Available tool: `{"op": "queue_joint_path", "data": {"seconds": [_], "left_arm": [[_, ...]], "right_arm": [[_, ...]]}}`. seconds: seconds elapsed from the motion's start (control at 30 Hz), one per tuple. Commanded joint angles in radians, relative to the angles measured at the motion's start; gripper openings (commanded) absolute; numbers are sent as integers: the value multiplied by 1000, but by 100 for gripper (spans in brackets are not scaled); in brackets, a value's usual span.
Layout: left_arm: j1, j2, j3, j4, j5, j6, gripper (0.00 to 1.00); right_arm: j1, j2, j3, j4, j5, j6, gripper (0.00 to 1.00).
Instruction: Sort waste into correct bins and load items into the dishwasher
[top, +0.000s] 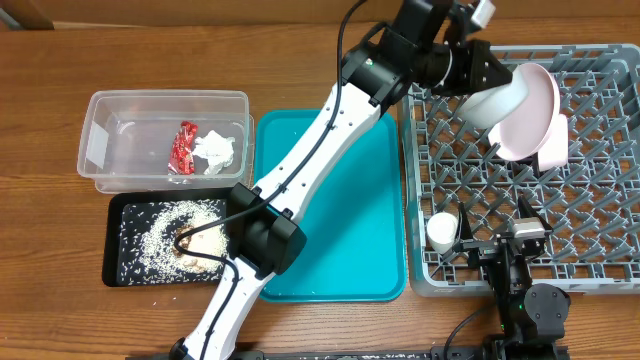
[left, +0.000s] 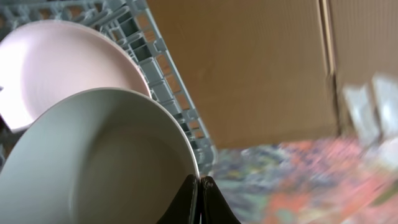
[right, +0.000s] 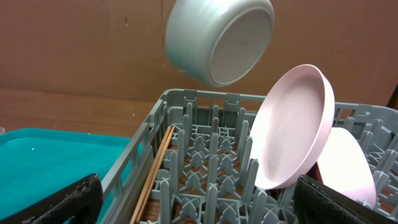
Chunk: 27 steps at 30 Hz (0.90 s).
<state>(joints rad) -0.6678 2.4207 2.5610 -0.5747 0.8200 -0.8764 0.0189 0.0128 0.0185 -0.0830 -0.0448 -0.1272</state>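
My left gripper lowers the white bowl to the left in the overhead view next, onto the empty pegs of the rack beside the plate, and releases it.
My left gripper is shut on the rim of the white bowl and holds it tilted in the air over the far left part of the grey dish rack. In the left wrist view the jaws pinch the bowl's rim. The pale pink plate leans upright in the rack, with the small pink bowl beside it. The white cup stands at the rack's front left. The chopsticks lie along the rack's left wall. My right gripper is open and empty at the rack's front edge.
The clear tub holds the red wrapper and the white tissue. The black tray holds rice grains and brownish scraps. The teal tray lies between the bins and the rack, under my left arm.
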Motion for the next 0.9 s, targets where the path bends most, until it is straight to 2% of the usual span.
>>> {"op": "queue_joint_path", "data": {"seconds": [0.0, 0.23, 0.33, 0.43, 0.57, 0.77, 0.87], "left_arm": [[24, -2, 18, 5, -31, -269, 4], [45, -2, 13, -126, -161, -433, 4], [45, -2, 10, -157, -196, -555, 4], [45, -2, 7, -147, -203, -676, 5], [42, -1, -2, -76, -224, -764, 5], [37, 0, -55, -63, -270, -935, 4], [37, 0, -130, 54, -248, -991, 4]], "right_arm": [[-7, -10, -10, 3, 0, 7, 100], [-7, -10, -10, 3, 0, 7, 100], [-7, -10, -10, 3, 0, 7, 100], [-7, -10, -10, 3, 0, 7, 100], [-7, -10, -10, 3, 0, 7, 100], [-7, -10, -10, 3, 0, 7, 100], [-7, -10, -10, 3, 0, 8, 100]]}}
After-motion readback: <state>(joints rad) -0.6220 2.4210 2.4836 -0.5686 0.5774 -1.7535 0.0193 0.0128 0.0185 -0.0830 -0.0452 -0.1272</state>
